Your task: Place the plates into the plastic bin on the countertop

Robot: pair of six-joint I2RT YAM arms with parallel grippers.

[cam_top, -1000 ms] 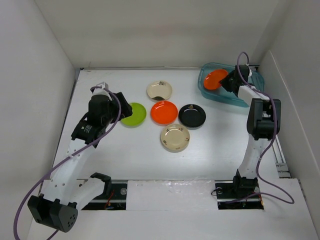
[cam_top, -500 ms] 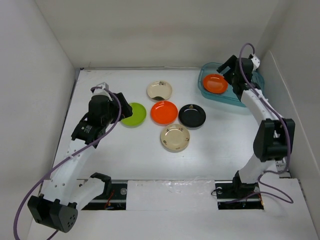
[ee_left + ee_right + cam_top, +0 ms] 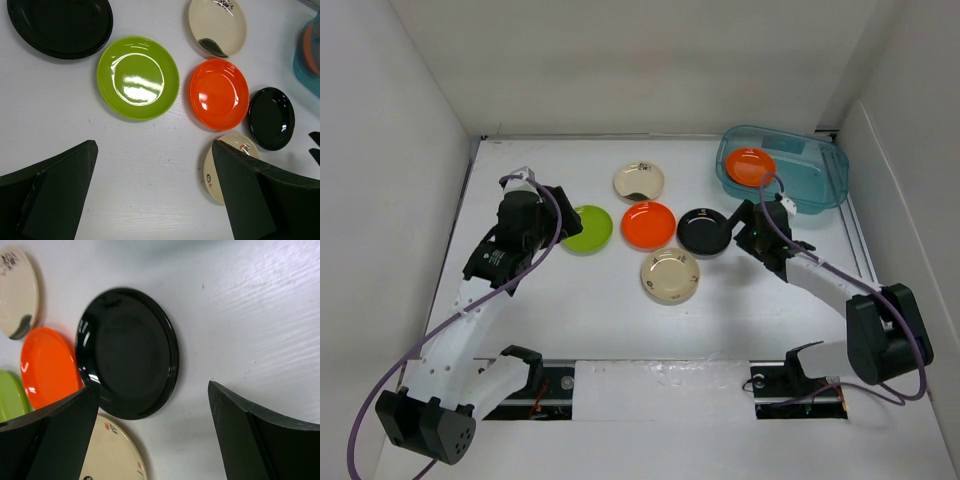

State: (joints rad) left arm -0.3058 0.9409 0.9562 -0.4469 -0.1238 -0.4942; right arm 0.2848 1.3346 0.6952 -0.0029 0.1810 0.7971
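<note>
My right gripper will next move down onto the black plate's rim (image 3: 727,239) (image 3: 169,386) farthest from the orange plate next to it, because the bare countertop beside that rim leaves room for one finger outside.
The teal plastic bin (image 3: 805,172) stands at the back right of the white countertop (image 3: 570,320), with one orange plate (image 3: 750,165) flat inside. On the countertop lie a cream plate (image 3: 639,181), the lime green plate (image 3: 585,228), an orange plate (image 3: 648,225), a black plate (image 3: 704,231) and a second cream plate (image 3: 670,275). Another black plate (image 3: 60,25) shows only in the left wrist view. My right gripper (image 3: 736,227) is open and empty, low at the right rim of the black plate (image 3: 125,352). My left gripper (image 3: 563,205) is open and empty, above the countertop near the green plate (image 3: 138,77).
White walls enclose the countertop at the left, back and right. The bin's corner (image 3: 309,60) shows at the right edge of the left wrist view. Both arm bases sit on a rail at the near edge.
My right gripper let go of the orange plate, which now lies in the bin, and swung down and left to the black plate. The left arm has not moved.
</note>
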